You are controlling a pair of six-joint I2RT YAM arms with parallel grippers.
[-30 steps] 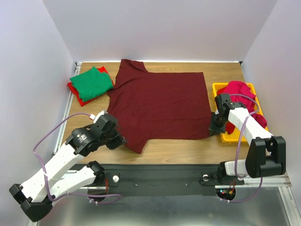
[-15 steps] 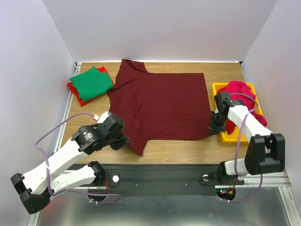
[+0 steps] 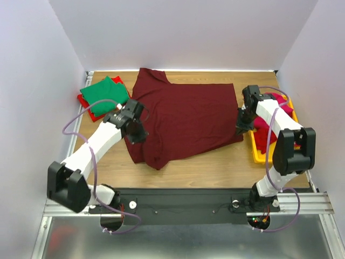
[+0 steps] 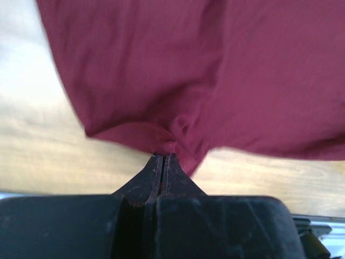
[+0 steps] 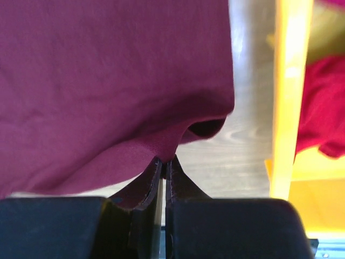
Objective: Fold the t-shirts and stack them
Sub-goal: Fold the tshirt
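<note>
The shirt's edge by the tray is outward of my right gripper, so the shirt's corner should go out there and be released next.
A dark maroon t-shirt (image 3: 186, 118) lies spread on the wooden table. My left gripper (image 3: 136, 129) is shut on its near left edge (image 4: 171, 141) and holds the cloth lifted above the table. My right gripper (image 3: 241, 125) is shut on its near right corner (image 5: 167, 144), also lifted. The near hem is pulled back over the shirt. A folded green t-shirt (image 3: 105, 94) lies on a folded red one (image 3: 86, 105) at the far left. A bright pink t-shirt (image 3: 272, 116) lies crumpled in the yellow tray (image 3: 257, 154) on the right.
The yellow tray's rim (image 5: 288, 97) stands close to the right of my right gripper. Bare wood (image 3: 215, 167) shows along the near edge of the table. White walls close the table on three sides.
Both grippers have moved away from the near edge toward the far side, lifting the maroon shirt's near corners and drawing the hem back over the shirt.
</note>
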